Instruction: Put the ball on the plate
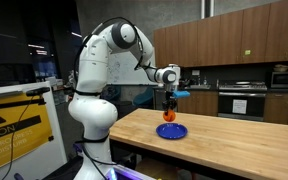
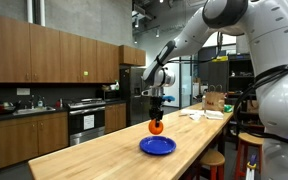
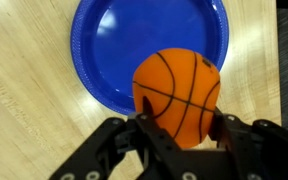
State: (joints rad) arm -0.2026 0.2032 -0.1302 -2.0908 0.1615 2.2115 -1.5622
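The gripper will next move a little outward, to the left in the wrist view, because the ball hangs off the plate's middle (image 1: 171, 131) (image 3: 149, 39). It will then open over the plate.
My gripper (image 3: 179, 125) is shut on the ball (image 3: 179, 90), an orange ball with black basketball lines. It holds the ball in the air just above the near rim of the deep blue plate (image 3: 114, 40). In both exterior views the ball (image 1: 169, 116) (image 2: 156, 126) hangs under the gripper (image 1: 169, 108) (image 2: 156, 117), a little above the plate (image 1: 171, 131) (image 2: 157, 146) on the wooden counter.
The plate lies on a long light wooden counter (image 2: 94, 155) (image 1: 234, 140). Papers and a brown bag (image 2: 216, 101) sit at its far end. Kitchen cabinets and an oven (image 1: 241, 101) stand behind.
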